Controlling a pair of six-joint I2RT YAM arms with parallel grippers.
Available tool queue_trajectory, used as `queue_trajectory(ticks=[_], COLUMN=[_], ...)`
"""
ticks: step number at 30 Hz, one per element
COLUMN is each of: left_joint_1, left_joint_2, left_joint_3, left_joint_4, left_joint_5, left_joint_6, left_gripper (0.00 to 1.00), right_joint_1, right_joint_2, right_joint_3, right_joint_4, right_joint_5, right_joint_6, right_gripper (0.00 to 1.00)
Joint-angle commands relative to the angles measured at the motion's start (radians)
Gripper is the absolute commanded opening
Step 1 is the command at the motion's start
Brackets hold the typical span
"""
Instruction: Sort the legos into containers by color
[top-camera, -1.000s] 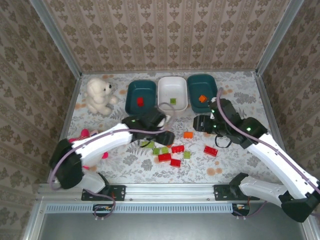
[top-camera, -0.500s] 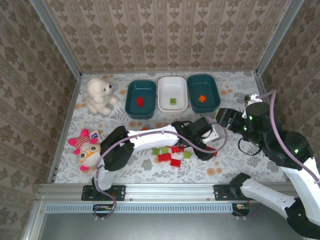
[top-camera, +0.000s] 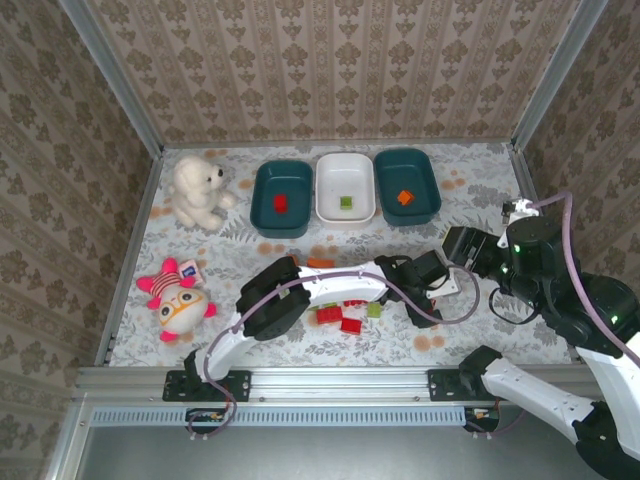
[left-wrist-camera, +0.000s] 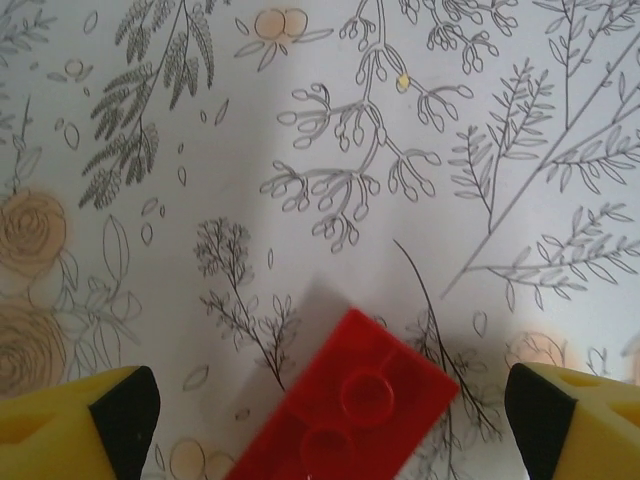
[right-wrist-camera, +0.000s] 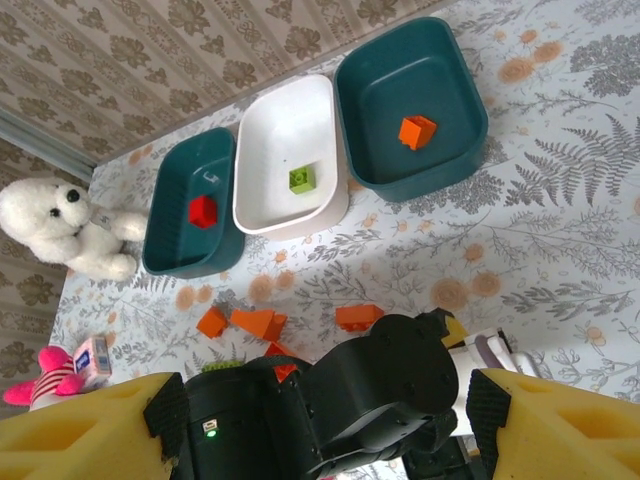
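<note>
The robot will lower its left gripper a little next, then close the gripper's fingers around the sides of the red lego.
A red lego (left-wrist-camera: 345, 400) lies flat on the cloth between the open fingers of my left gripper (left-wrist-camera: 330, 425), untouched. From above, the left gripper (top-camera: 425, 305) reaches far right, past loose red legos (top-camera: 328, 314), a green one (top-camera: 374, 310) and an orange one (top-camera: 320, 263). My right gripper (right-wrist-camera: 325, 430) hangs open and empty above the left wrist, also seen as the right gripper (top-camera: 458, 245) from above. At the back stand a teal tub (right-wrist-camera: 165, 240) holding a red brick (right-wrist-camera: 202, 210), a white tub (right-wrist-camera: 260, 190) holding a green brick (right-wrist-camera: 303, 179), and a teal tub (right-wrist-camera: 460, 150) holding an orange brick (right-wrist-camera: 417, 131).
A white plush bear (top-camera: 197, 190) sits at the back left and a pink plush doll (top-camera: 178, 300) at the left. Orange legos (right-wrist-camera: 255, 322) lie scattered in front of the tubs. The left arm (top-camera: 330, 283) stretches across the brick pile.
My left arm swung from the left of the pile across to the red brick on the right and opened its jaws. My right arm rose and drew back to the right.
</note>
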Motion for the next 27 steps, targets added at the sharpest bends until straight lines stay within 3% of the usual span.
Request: queue_trajectory(ticks=[1,9,18,21,23,27], left_joint_1=[-0.008,-0.007,0.009,0.013,0.020,0.042], left_joint_2=[0.031,0.024,0.016,0.005,-0.010,-0.055], left_joint_3=[0.034,-0.009,-0.022,-0.025,-0.026,-0.007], left_joint_4=[0.010,-0.006,-0.013,-0.015,-0.021,-0.047], left_joint_5=[-0.026,-0.016,0.002,-0.008,-0.019,-0.055], left_joint_6=[0.054,0.045,0.027,0.016,0.006,-0.031], left_gripper=[0.92,0.79,0.41,0.35,0.25,0.23], right_joint_1=[-0.006,-0.016,-0.078,-0.104,-0.119,-0.137], right_joint_2=[0.000,0.027,0.053,0.061,0.066,0.084], right_joint_3=[0.017,0.008,0.004,0.004,0.004,0.011], right_joint_4=[-0.038,-0.014,0.017,0.025,0.032,0.048], right_joint_5=[-0.006,-0.017,-0.076,-0.104,-0.120,-0.143], right_joint_6=[-0.003,-0.023,-0.045,-0.053,-0.059,-0.076], right_gripper=[0.77,0.77,0.77,0.76,0.76,0.76])
